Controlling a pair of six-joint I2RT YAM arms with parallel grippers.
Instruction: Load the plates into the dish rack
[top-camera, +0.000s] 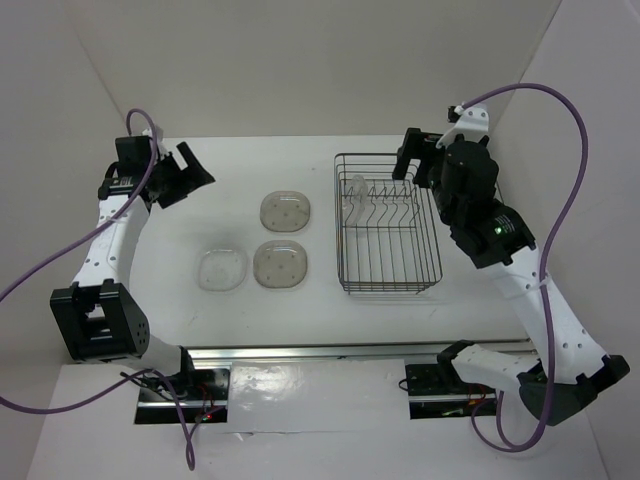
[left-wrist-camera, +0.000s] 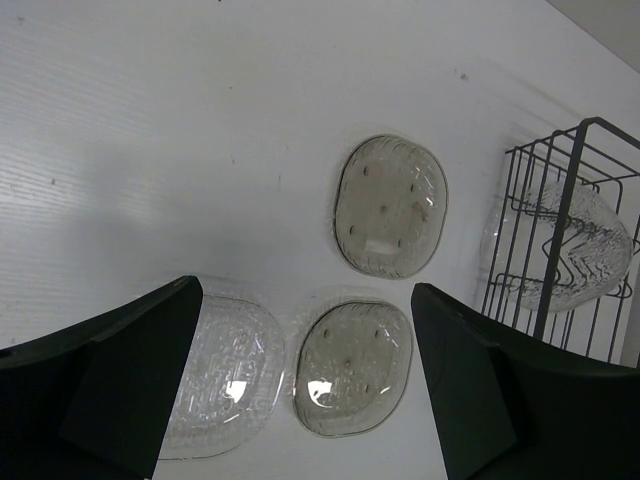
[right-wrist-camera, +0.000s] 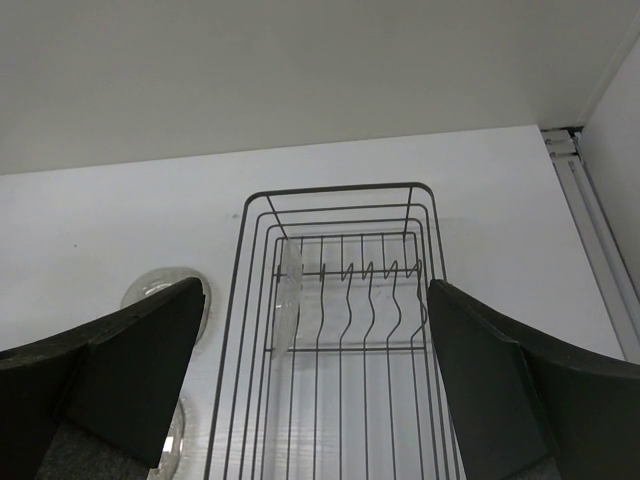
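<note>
The robot's left gripper is to go down next and to its right in the top view, onto the rim of the far tan plate, opposite the rack.
Two greyish-tan plates (top-camera: 285, 211) (top-camera: 280, 264) and one clear plate (top-camera: 221, 269) lie flat on the white table, left of the dish rack (top-camera: 341, 230). A second clear plate (top-camera: 355, 200) stands on edge among the tines at the rack's far left. My left gripper (top-camera: 195, 168) is open and empty, held above the table at the far left, apart from the plates. In the left wrist view the tan plates (left-wrist-camera: 390, 205) (left-wrist-camera: 355, 365) and the clear plate (left-wrist-camera: 225, 375) lie below it. My right gripper (top-camera: 408, 165) is open and empty above the rack's far right corner.
White walls enclose the table at the back and both sides. The right wrist view looks down into the rack (right-wrist-camera: 340, 187), with the standing plate (right-wrist-camera: 288, 290) at its left. The rack's other tine slots hold nothing.
</note>
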